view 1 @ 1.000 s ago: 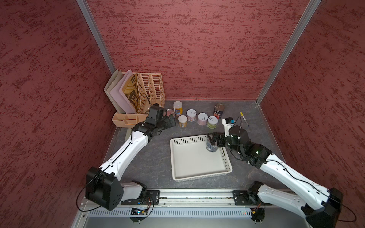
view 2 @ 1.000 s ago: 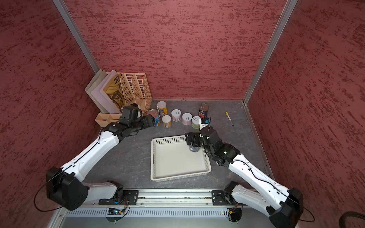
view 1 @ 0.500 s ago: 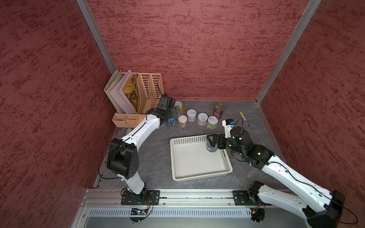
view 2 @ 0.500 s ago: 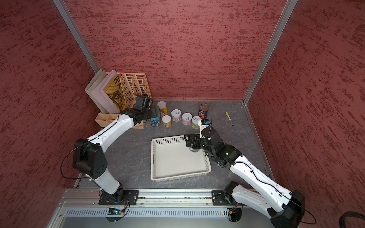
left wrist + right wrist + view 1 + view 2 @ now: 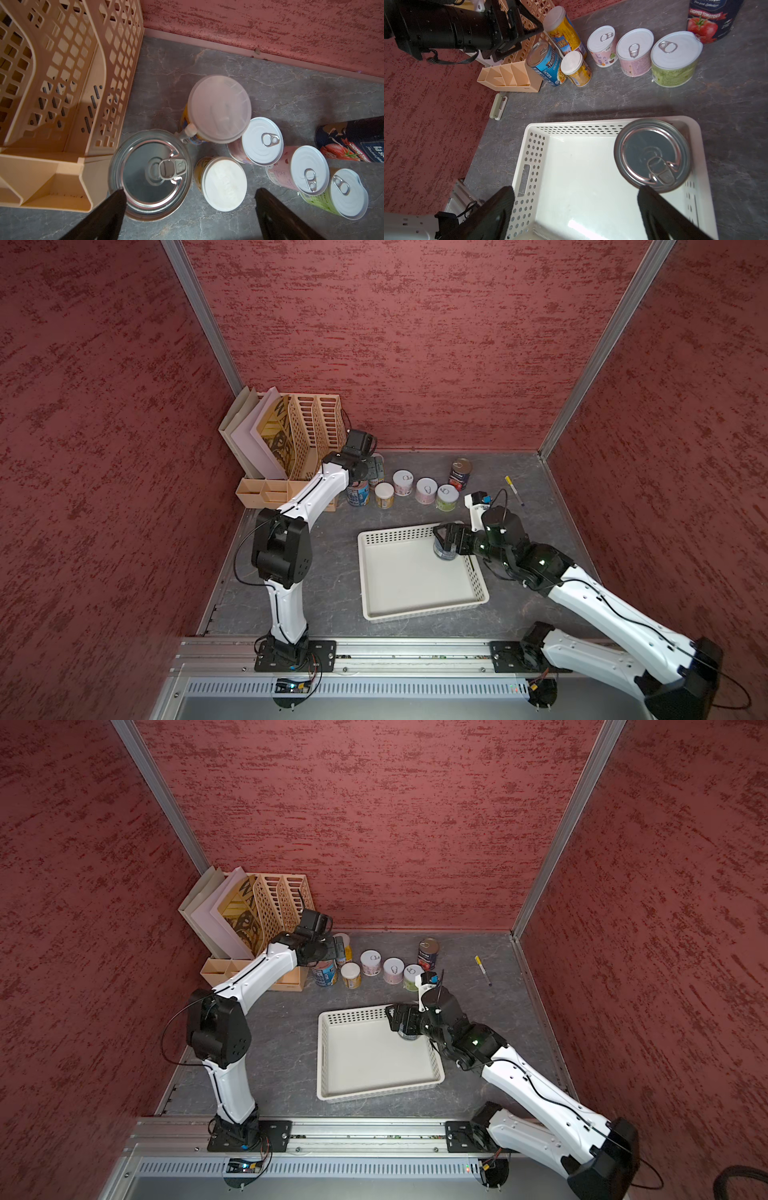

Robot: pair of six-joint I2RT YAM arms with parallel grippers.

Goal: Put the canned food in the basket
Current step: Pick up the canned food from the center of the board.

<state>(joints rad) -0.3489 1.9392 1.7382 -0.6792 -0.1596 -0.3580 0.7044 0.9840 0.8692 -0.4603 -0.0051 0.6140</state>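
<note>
The robot's left gripper will next reach outward past the blue can and lower its open fingers around the tall yellow can's lid point(image 5: 344, 938) point(image 5: 220, 108), because that can is closer to the back wall.
The white basket point(image 5: 409, 612) point(image 5: 374, 1090) lies mid-table in both top views. One silver-topped can point(image 5: 652, 153) point(image 5: 444, 551) stands in its far right corner. My right gripper point(image 5: 575, 199) point(image 5: 446, 537) hovers open over the basket, one fingertip point(image 5: 648, 194) beside that can's rim, with nothing between the fingers. Several cans stand at the back: blue point(image 5: 149, 174) point(image 5: 357, 494), small yellow point(image 5: 225, 182), tall yellow point(image 5: 219, 108), two pink point(image 5: 262, 141) point(image 5: 309, 170), green point(image 5: 347, 193) and red tomato point(image 5: 460, 473). My left gripper point(image 5: 189, 199) point(image 5: 374, 472) hangs open above the blue and small yellow cans.
A beige slotted file organizer point(image 5: 309, 435) with papers and a low divided tray point(image 5: 266, 493) fills the back left corner, close to the blue can. A yellow-capped pen point(image 5: 513, 489) lies at the back right. A small pale clip-like item point(image 5: 498, 106) lies by the left wall.
My left arm has straightened its elbow and carried its gripper back over the cans beside the organizer. The right gripper has stayed open over the can in the basket.
</note>
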